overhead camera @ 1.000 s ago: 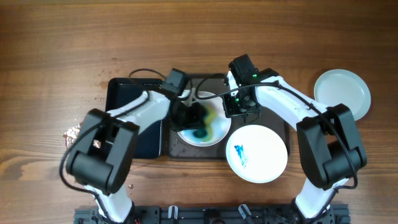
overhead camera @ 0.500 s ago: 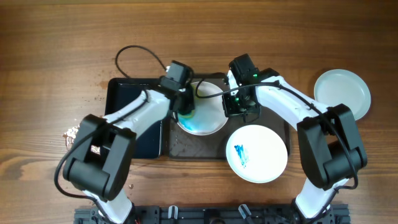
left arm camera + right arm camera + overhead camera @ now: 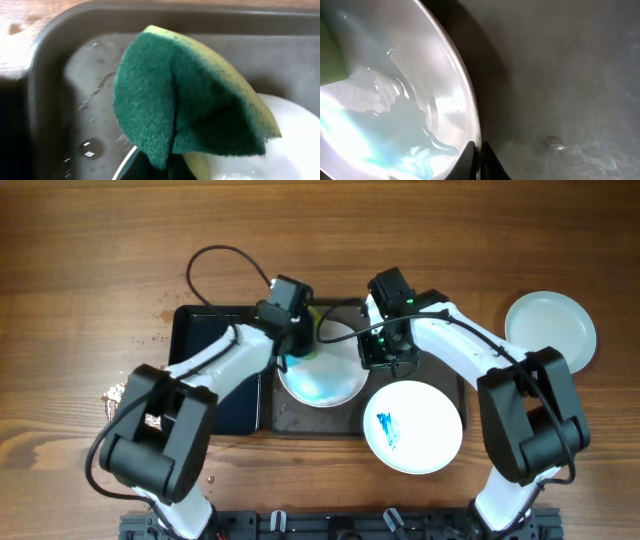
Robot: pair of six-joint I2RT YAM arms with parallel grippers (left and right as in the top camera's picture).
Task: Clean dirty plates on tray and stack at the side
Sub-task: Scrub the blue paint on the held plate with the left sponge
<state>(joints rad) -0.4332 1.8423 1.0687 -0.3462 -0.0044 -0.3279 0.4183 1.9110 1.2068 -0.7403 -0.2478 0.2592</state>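
Note:
The glossy black basin (image 3: 12, 130) is open, so next I should wipe back across the smeared plate with my left gripper, then lift the sponge (image 3: 190, 105) there and release it.
A white plate (image 3: 322, 377) wet with pale blue smeared water lies on the dark grey tray (image 3: 318, 425). My left gripper (image 3: 297, 345) is shut on a green and yellow sponge (image 3: 190, 105) at the plate's far left rim. My right gripper (image 3: 372, 358) is shut on the plate's right rim (image 3: 470, 125). A second white plate (image 3: 413, 426) with a blue smear sits at the tray's front right corner. A third, clean white plate (image 3: 550, 330) lies on the table at the far right.
A glossy black basin (image 3: 215, 370) stands directly left of the tray, under my left arm. A black cable (image 3: 215, 265) loops over the table behind it. A shiny puddle of water (image 3: 115, 393) lies at the left.
My left gripper has dragged the sponge from the plate's middle to its far left rim. The blue on the plate is still a pale smear. My right gripper has not moved.

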